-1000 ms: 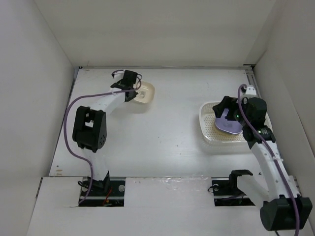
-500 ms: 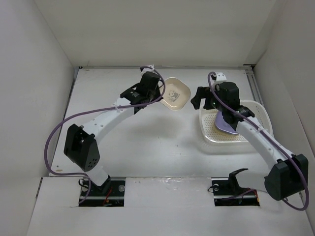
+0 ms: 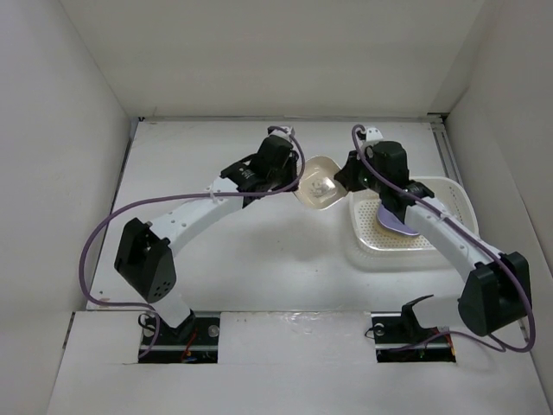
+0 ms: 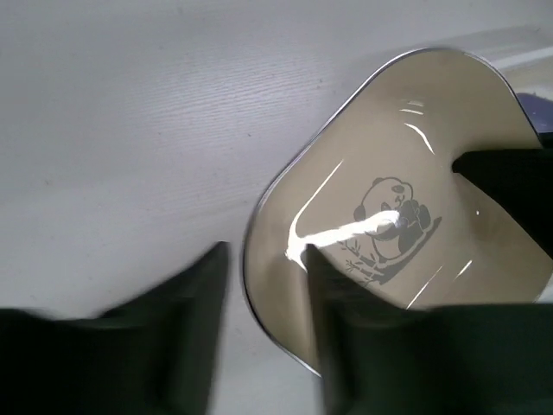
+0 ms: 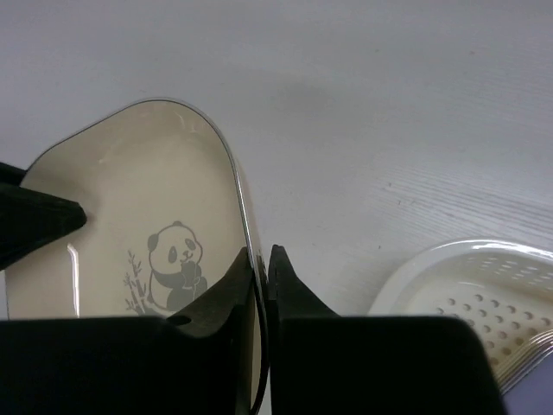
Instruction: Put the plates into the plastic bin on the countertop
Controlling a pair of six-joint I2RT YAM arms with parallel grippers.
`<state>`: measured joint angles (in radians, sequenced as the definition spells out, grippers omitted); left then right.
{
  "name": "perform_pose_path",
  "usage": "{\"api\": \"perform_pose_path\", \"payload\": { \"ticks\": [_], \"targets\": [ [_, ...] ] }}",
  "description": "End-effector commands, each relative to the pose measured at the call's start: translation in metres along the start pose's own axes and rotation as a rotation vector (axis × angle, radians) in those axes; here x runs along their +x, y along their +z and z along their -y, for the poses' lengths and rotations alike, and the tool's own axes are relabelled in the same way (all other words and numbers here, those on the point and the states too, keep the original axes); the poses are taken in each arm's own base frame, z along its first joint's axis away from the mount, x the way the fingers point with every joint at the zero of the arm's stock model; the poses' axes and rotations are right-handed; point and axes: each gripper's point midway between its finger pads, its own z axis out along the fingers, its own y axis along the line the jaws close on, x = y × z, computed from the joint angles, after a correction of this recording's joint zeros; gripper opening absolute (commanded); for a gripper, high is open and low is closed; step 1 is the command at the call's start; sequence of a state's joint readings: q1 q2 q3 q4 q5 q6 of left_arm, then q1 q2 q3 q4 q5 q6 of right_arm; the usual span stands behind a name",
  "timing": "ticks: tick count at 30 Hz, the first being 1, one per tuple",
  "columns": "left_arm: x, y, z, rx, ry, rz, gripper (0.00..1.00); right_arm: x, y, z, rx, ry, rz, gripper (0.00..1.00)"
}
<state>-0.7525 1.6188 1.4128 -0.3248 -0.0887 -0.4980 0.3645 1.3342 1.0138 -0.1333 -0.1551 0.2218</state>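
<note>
Next, the right gripper moves to its right in the top view and down to the purple plate (image 3: 396, 220) below it, and releases the cream plate (image 3: 318, 183) there.
A cream plate (image 3: 318, 183) with a panda print hangs tilted above the countertop (image 3: 259, 251), between my two grippers. My right gripper (image 3: 347, 173) is shut on its right rim; in the right wrist view the fingers (image 5: 259, 255) pinch the thin edge of the cream plate (image 5: 130, 207). At the plate's left rim my left gripper (image 3: 294, 175) is open. In the left wrist view its jaws (image 4: 263, 255) stand apart astride the edge of the cream plate (image 4: 406, 199). A purple plate (image 3: 396, 220) lies in the plastic bin (image 3: 389, 242).
The bin sits at the right, just beside the held plate, and its rim (image 5: 467, 285) shows low right in the right wrist view. White walls enclose the countertop on three sides. Both arms reach toward the middle rear.
The left arm carried the cream plate from the rear left to the middle. The right arm left the bin, met the plate and shut on its rim. The left jaws have opened.
</note>
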Motion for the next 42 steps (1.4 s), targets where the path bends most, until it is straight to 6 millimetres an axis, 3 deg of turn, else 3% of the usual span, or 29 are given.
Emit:
{"api": "perform_pose_path", "payload": {
  "ticks": [1, 2, 3, 4, 5, 7, 8, 9, 10, 12, 14, 15, 18, 22, 28, 30, 31, 32, 35, 36, 37, 39, 41, 42],
  "targets": [
    [-0.022, -0.021, 0.023, 0.097, -0.019, 0.067, 0.59, -0.035, -0.002, -0.004, 0.010, -0.033, 0.108, 0.00],
    [-0.030, -0.023, 0.022, 0.079, -0.023, 0.096, 0.59, -0.031, -0.001, 0.001, 0.033, -0.030, 0.103, 0.00],
    [-0.026, -0.022, 0.013, 0.037, -0.031, 0.086, 0.99, -0.035, -0.010, 0.003, 0.052, -0.020, 0.120, 0.00],
    [-0.033, -0.024, 0.007, -0.007, -0.045, 0.110, 1.00, -0.030, -0.015, 0.009, 0.090, -0.016, 0.110, 0.00],
    [-0.038, -0.030, 0.004, -0.027, -0.047, 0.127, 1.00, -0.024, -0.023, 0.034, 0.179, 0.018, 0.113, 0.00],
    [-0.044, -0.041, -0.005, -0.069, -0.074, 0.156, 1.00, -0.025, -0.046, 0.053, 0.246, 0.077, 0.161, 0.00],
    [-0.045, -0.044, -0.010, -0.094, -0.088, 0.176, 1.00, -0.025, -0.058, 0.078, 0.313, 0.116, 0.187, 0.00],
    [-0.044, -0.053, -0.015, -0.100, -0.090, 0.189, 1.00, -0.005, -0.064, 0.092, 0.351, 0.151, 0.162, 0.00],
    [-0.042, -0.056, -0.019, -0.109, -0.090, 0.195, 1.00, -0.011, -0.082, 0.100, 0.383, 0.194, 0.222, 0.00],
    [-0.042, -0.066, -0.022, -0.105, -0.121, 0.217, 1.00, 0.011, -0.102, 0.133, 0.496, 0.272, 0.240, 0.00],
    [-0.044, -0.073, -0.022, -0.097, -0.125, 0.229, 1.00, 0.013, -0.125, 0.145, 0.546, 0.297, 0.296, 0.00],
    [-0.041, -0.074, -0.023, -0.097, -0.135, 0.228, 1.00, 0.024, -0.135, 0.162, 0.613, 0.333, 0.304, 0.00],
    [-0.043, -0.084, -0.020, -0.058, -0.142, 0.246, 1.00, 0.033, -0.156, 0.185, 0.706, 0.372, 0.320, 0.00],
    [-0.036, -0.086, -0.014, -0.043, -0.131, 0.237, 1.00, 0.057, -0.170, 0.207, 0.788, 0.414, 0.292, 0.00],
    [-0.031, -0.082, -0.017, -0.050, -0.120, 0.228, 1.00, 0.066, -0.162, 0.218, 0.760, 0.429, 0.260, 0.00],
    [-0.033, -0.082, -0.016, -0.045, -0.122, 0.235, 1.00, 0.059, -0.157, 0.214, 0.714, 0.414, 0.265, 0.16],
    [-0.033, -0.082, -0.016, -0.045, -0.122, 0.235, 1.00, 0.056, -0.156, 0.213, 0.703, 0.409, 0.274, 0.29],
    [-0.032, -0.082, -0.015, -0.037, -0.121, 0.229, 1.00, 0.051, -0.154, 0.209, 0.679, 0.405, 0.278, 0.62],
    [-0.032, -0.079, -0.014, -0.036, -0.121, 0.229, 1.00, 0.036, -0.155, 0.200, 0.625, 0.383, 0.317, 0.82],
    [-0.032, -0.079, -0.014, -0.038, -0.112, 0.229, 1.00, 0.025, -0.158, 0.193, 0.599, 0.367, 0.346, 0.95],
    [-0.032, -0.079, -0.014, -0.038, -0.112, 0.229, 1.00, 0.021, -0.159, 0.191, 0.588, 0.363, 0.352, 1.00],
    [-0.029, -0.077, -0.016, -0.049, -0.107, 0.213, 1.00, 0.011, -0.167, 0.179, 0.560, 0.334, 0.363, 1.00],
    [-0.034, -0.083, -0.017, -0.060, -0.129, 0.232, 1.00, -0.015, -0.184, 0.164, 0.545, 0.284, 0.403, 1.00],
    [-0.034, -0.083, -0.022, -0.083, -0.127, 0.234, 1.00, -0.014, -0.189, 0.159, 0.550, 0.275, 0.383, 1.00]
  ]
}}
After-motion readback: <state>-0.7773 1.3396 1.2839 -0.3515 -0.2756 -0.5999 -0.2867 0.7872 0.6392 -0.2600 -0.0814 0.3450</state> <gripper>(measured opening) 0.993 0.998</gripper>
